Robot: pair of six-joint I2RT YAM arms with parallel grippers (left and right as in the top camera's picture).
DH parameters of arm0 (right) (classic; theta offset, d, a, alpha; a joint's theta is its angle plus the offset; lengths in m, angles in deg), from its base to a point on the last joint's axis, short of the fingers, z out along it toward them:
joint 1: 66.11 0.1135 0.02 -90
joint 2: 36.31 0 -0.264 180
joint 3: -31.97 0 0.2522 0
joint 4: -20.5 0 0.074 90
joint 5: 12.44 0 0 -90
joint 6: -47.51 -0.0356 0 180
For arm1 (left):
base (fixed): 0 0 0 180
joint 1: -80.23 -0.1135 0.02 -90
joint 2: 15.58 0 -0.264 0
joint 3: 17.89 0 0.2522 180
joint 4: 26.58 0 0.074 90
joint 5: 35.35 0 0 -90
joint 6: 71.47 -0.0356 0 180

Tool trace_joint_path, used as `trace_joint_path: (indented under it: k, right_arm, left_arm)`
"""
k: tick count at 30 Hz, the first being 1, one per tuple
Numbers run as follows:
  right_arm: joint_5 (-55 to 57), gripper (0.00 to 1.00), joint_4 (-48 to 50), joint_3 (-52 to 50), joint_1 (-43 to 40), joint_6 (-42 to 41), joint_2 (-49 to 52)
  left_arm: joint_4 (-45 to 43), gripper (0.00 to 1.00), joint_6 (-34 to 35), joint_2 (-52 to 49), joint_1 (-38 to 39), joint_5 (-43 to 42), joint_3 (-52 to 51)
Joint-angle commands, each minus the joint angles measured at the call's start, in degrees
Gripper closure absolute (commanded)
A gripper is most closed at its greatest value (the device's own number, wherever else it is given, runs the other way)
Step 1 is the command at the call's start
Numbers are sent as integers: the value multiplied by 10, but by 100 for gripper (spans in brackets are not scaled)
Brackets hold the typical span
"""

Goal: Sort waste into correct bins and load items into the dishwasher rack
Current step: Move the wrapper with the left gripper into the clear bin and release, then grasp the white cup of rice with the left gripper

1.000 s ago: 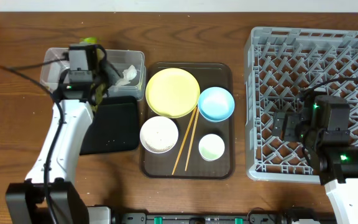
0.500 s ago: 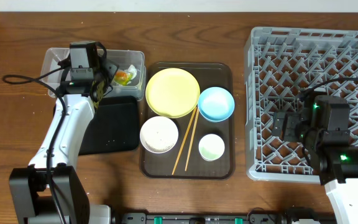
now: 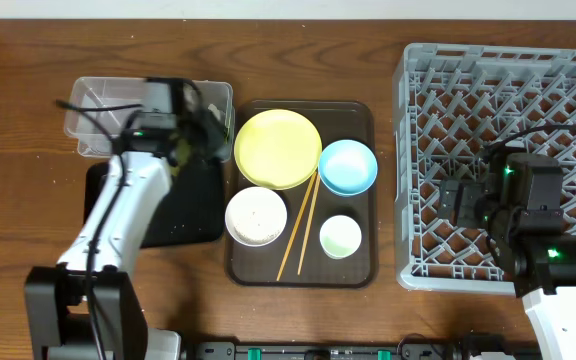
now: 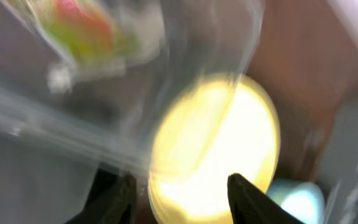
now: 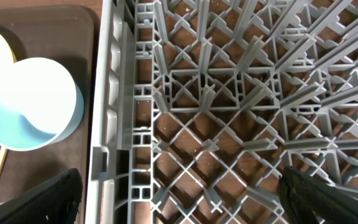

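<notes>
The snack wrapper (image 4: 82,28) is in the tub, so my left gripper will next move back and down to the white bowl's rim by the chopsticks.
My left gripper (image 3: 206,135) hangs open and empty over the right end of the clear tub (image 3: 93,105), next to the yellow plate (image 3: 278,148). The left wrist view is blurred; the snack wrapper (image 4: 82,28) lies inside the tub, and the yellow plate (image 4: 213,149) shows between my open left gripper (image 4: 182,193). The black tray (image 3: 193,205) lies in front of the tub. My right gripper (image 5: 179,190) stands wide open and empty above the left edge of the dishwasher rack (image 5: 229,93). The light blue bowl (image 5: 33,102) sits just left of the rack.
A dark brown serving tray (image 3: 358,272) holds the plate, the blue bowl (image 3: 348,166), a white bowl (image 3: 256,216), a small pale cup (image 3: 340,236) and two chopsticks (image 3: 301,228). The grey rack (image 3: 568,100) fills the right side, with my right gripper (image 3: 453,200) over it.
My left gripper opened and let the wrapper drop into the clear tub, then swung right toward the yellow plate. The right arm has not moved.
</notes>
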Motion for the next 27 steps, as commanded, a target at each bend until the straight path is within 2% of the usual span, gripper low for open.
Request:
trace_joint_path:
  k: [1,6,15,21,27]
  right_arm:
    - [-2,1,-1,10,-1,-3,-1]
    - [-2,1,-1,10,-1,-3,-1]
    - [-2,1,-3,10,-1,-3,-1]
    - [-2,1,-4,10,-1,-3,-1]
    - [-2,1,-5,10,-1,-3,-1]
  left_arm:
    - [40,49,-119,9,51,16,2]
    - [92,45,-153,9,134,101,2]
    - [106,45,-150,3,254,102,-21]
    - [101,46,-148,-23,290,102,-43]
    - [101,52,-146,-76,295,102,-44]
